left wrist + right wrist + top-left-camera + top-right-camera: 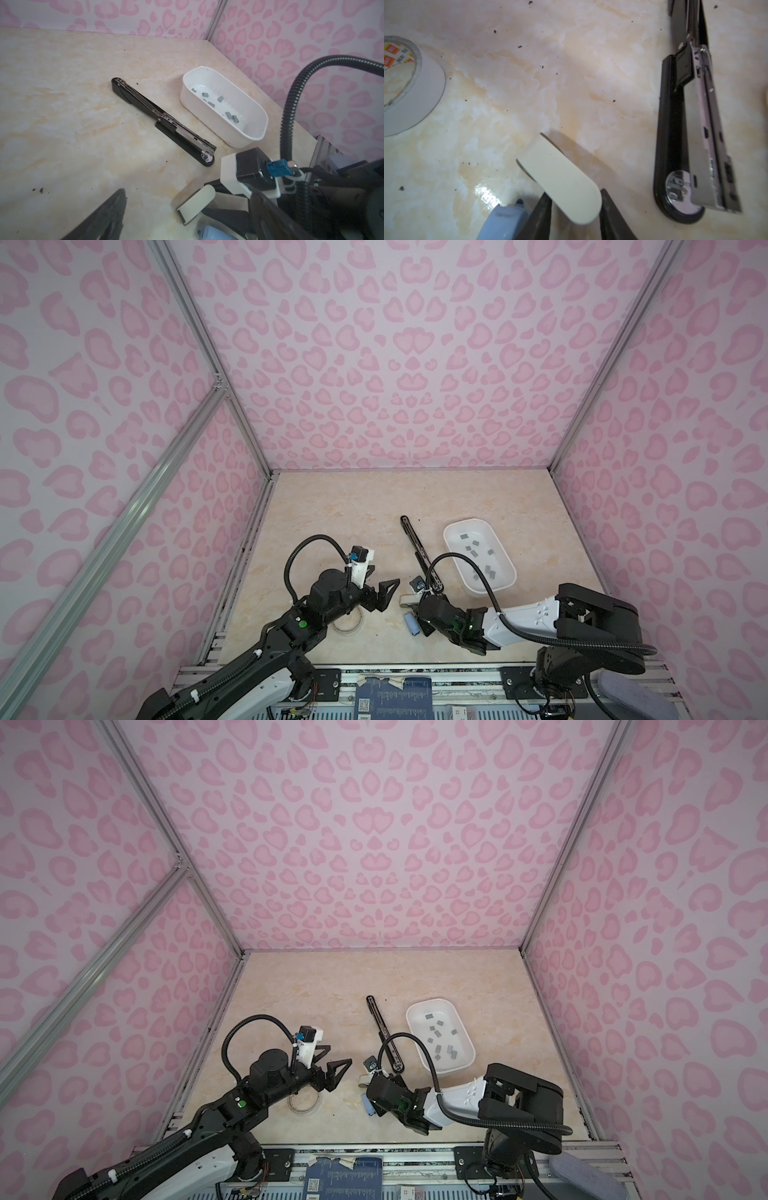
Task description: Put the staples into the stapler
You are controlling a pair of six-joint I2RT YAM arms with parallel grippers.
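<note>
My left gripper comes down toward my right gripper next to close on the cream stapler's loose end point(406, 600) point(189, 209), below its open fingers, uncovered by the other fingers.
A long black stapler point(419, 556) point(162, 122) lies opened flat on the table, its metal channel facing up. Several small grey staples point(478, 549) point(230, 115) lie loose in the white tray point(465, 522) just right of it. My right gripper point(575, 192) is letting go of one end of a small cream stapler point(560, 176) point(405, 600). That stapler is tilted over the table near the black stapler's front end. My left gripper point(380, 583) hangs open and empty just left of the cream stapler.
A small blue stapler point(410, 624) point(502, 222) lies on the table right beside my right gripper. A roll of white tape point(348, 622) point(406, 89) lies under my left arm. Pink patterned walls close in the table on three sides.
</note>
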